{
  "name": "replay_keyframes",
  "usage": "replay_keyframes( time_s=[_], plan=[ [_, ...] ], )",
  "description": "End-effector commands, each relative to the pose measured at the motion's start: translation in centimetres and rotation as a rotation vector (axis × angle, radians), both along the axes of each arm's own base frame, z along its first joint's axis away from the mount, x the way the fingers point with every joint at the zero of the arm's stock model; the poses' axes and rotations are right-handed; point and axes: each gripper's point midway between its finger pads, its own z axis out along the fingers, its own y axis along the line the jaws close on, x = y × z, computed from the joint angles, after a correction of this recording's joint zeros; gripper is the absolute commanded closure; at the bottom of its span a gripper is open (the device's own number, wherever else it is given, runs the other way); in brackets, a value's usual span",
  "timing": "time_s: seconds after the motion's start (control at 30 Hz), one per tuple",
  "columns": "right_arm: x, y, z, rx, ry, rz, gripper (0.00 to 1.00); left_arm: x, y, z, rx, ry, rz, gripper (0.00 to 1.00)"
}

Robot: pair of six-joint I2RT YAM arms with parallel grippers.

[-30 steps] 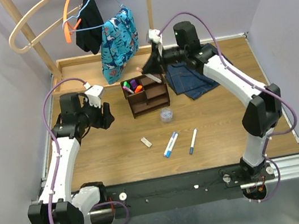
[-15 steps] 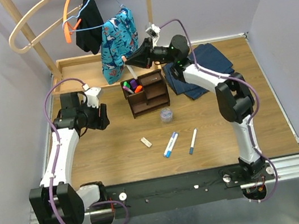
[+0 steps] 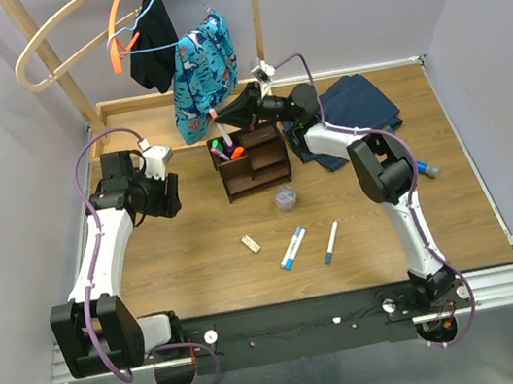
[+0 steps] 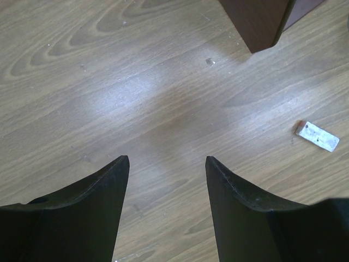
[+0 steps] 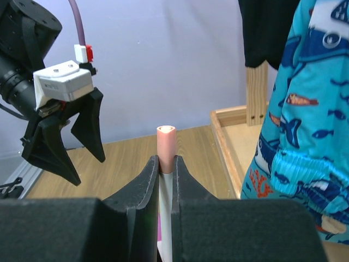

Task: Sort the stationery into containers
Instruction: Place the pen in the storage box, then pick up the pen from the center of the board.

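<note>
The right gripper should next lower the thin white pen into the marker section of the organiser and let go of it beside the orange marker, because markers stand there.
The dark brown organiser (image 3: 254, 163) stands mid-table with purple, green and orange markers (image 3: 226, 147) in its back left compartment. My right gripper (image 3: 230, 116) is shut on a thin white pen with a pink cap (image 5: 166, 143) and holds it just above that compartment; the cap sticks out past the fingertips. My left gripper (image 3: 171, 192) is open and empty left of the organiser, above bare wood (image 4: 166, 161). On the table lie a white eraser (image 3: 250, 243), also in the left wrist view (image 4: 317, 136), a clear round tub (image 3: 285, 197), and blue-capped white pens (image 3: 292, 247) (image 3: 331, 242).
Folded blue jeans (image 3: 351, 107) lie right of the organiser. A small blue-capped object (image 3: 426, 168) lies by the right arm's elbow. The pale wooden tray (image 3: 142, 122) with tall posts, hangers and a patterned blue shirt (image 3: 205, 77) stands at the back.
My right arm has swung left, carrying the pink-capped pen from over the organiser's right side to its back left compartment and uncovering the jeans. My left gripper has shifted slightly.
</note>
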Motion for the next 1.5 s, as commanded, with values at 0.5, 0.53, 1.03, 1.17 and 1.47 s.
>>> replay_keyframes(
  time_s=[0.5,0.53,1.03,1.17,1.47],
  plan=[
    [-4.1,0.3,-5.2,-0.037,-0.053,0.072,0.85,1.1,0.0,-1.1,-0.014,0.014,0.009,0.33],
    [-4.2,0.2,-5.8,-0.049,-0.052,0.069,0.85,1.0,0.0,-1.1,-0.017,0.014,0.01,0.33],
    [-5.1,-1.6,-2.0,-0.168,-0.134,-0.018,0.51,1.0,-0.7,1.0,-0.055,-0.056,0.006,0.33],
    [-6.4,-3.3,-0.3,-0.272,-0.18,-0.057,0.5,0.9,-1.2,2.7,-0.08,-0.105,-0.01,0.33],
    [-18.6,-13.3,-10.0,-0.858,-0.279,0.269,0.5,-0.6,-2.2,6.1,-0.132,-0.228,-0.031,0.33]
  ],
)
